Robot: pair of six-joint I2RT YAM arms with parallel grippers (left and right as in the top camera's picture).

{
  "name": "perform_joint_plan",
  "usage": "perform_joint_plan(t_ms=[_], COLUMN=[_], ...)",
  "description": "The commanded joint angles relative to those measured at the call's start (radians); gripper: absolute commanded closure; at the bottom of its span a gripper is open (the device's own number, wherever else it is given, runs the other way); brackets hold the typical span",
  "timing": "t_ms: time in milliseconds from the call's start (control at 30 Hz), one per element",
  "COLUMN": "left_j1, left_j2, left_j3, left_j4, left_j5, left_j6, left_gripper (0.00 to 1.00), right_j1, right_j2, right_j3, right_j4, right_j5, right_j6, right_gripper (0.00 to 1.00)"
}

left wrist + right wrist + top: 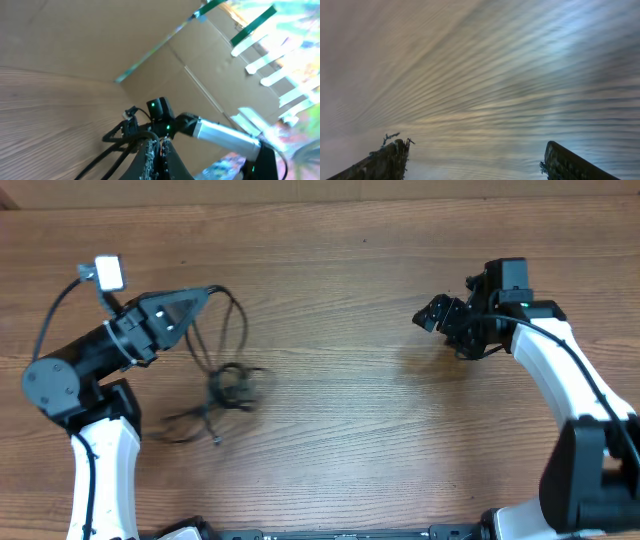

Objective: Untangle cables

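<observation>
The black cables hang from my raised fingers. My left gripper will next swing toward the middle of the table, then tilt down and lower to let go of the piece of cable.
The cables (228, 385) are thin black cords in a tangle left of the table's middle, with loops rising to my left gripper (212, 292). The left gripper is shut on a cable strand, lifted above the table. In the left wrist view the closed fingers (159, 142) pinch black cords (120, 145) that trail down to the left. My right gripper (436, 314) is open and empty at the right, far from the tangle. In the right wrist view its two fingertips (475, 155) are wide apart over bare wood.
The wooden table (340, 420) fills the overhead view. Cardboard walls (165, 60) with tape strips stand behind it in the left wrist view. The right arm (220, 135) shows across the table there.
</observation>
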Motion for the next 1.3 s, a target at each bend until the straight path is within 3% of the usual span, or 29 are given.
perform_joint_plan(t_ms=[0,233,367,500,567,600,867,1033,1133,1267], left_j1=[-0.067,-0.206,-0.321,-0.439,-0.465,-0.469,-0.469,-0.471,-0.471,-0.471], left_j2=[-0.02,-0.019,-0.004,0.037,0.055,0.062,0.075,0.075,0.075,0.075], left_j3=[0.027,0.027,0.027,0.026,0.026,0.026,0.026,0.026,0.026,0.026], left_j4=[-0.113,-0.782,-1.128,-1.313,-1.37,-1.398,-1.582,-1.588,-1.586,-1.589], left_j5=[-0.216,-0.572,-0.852,-1.052,-1.113,-1.134,-1.223,-1.187,-1.156,-1.156], left_j6=[-0.001,0.071,0.249,0.417,0.521,0.544,0.632,0.629,0.628,0.628], left_gripper=[0.96,0.95,0.91,0.53,0.12,0.08,0.02,0.09,0.25,0.51], right_j1=[0.002,0.056,0.12,0.16,0.177,0.183,0.249,0.333,0.398,0.456], right_j2=[-0.105,-0.199,-0.204,-0.204,-0.204,-0.204,-0.203,-0.201,-0.191,-0.184], right_j3=[0.004,0.004,0.004,0.004,0.004,0.004,0.003,-0.002,-0.039,-0.13], right_j4=[-0.018,-0.114,-0.14,-0.137,-0.138,-0.14,-0.148,-0.155,-0.1,0.116], right_j5=[-0.153,-0.241,-0.237,-0.203,-0.175,-0.168,-0.184,-0.214,-0.214,-0.214], right_j6=[-0.098,-0.194,-0.194,-0.193,-0.193,-0.193,-0.176,0.02,0.223,0.479], right_gripper=[0.14,0.15,0.15,0.15,0.15,0.14,0.14,0.07,0.1,0.17])
